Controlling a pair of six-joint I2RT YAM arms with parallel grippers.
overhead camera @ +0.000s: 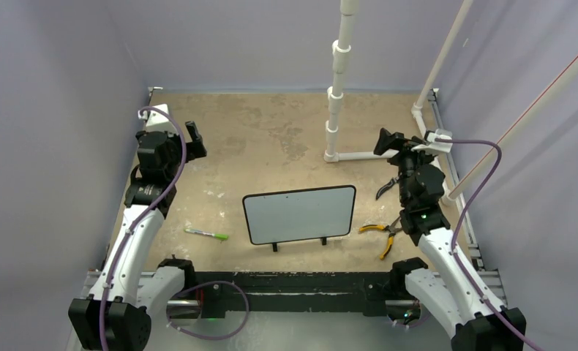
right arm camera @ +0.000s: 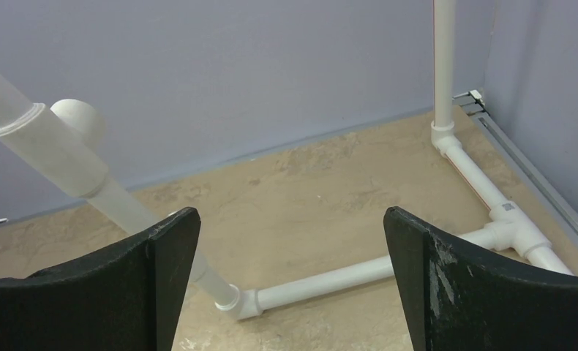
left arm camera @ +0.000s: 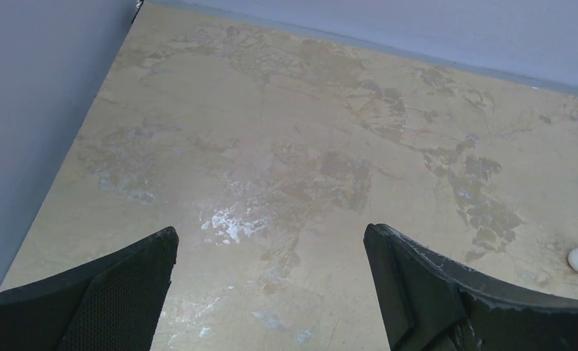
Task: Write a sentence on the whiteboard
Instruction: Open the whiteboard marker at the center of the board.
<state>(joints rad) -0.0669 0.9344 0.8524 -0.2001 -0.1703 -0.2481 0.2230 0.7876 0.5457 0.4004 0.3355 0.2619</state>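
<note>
The marker's green cap points at the whiteboard (overhead camera: 299, 213), so the robot's left gripper will move back and down onto the end of the marker's white body that is away from the whiteboard.
The whiteboard (overhead camera: 299, 213), white with a thin black frame and two small feet, stands upright in the middle of the table in the top view. Its face looks plain, and the sentence is not in view on it. A green marker (overhead camera: 205, 234) lies on the table to the board's left. My left gripper (overhead camera: 194, 139) is raised at the far left, well behind the marker, and it is open (left arm camera: 271, 234) over bare tabletop. My right gripper (overhead camera: 386, 140) hangs back right of the board, open (right arm camera: 292, 216) and holding nothing, facing the white pipes.
A white pipe frame (overhead camera: 335, 110) rises from the table behind the board, with a floor bar (right arm camera: 330, 281) running right to a corner post (right arm camera: 443, 88). Yellow-handled pliers (overhead camera: 381, 232) lie right of the board. Lilac walls enclose the table on three sides.
</note>
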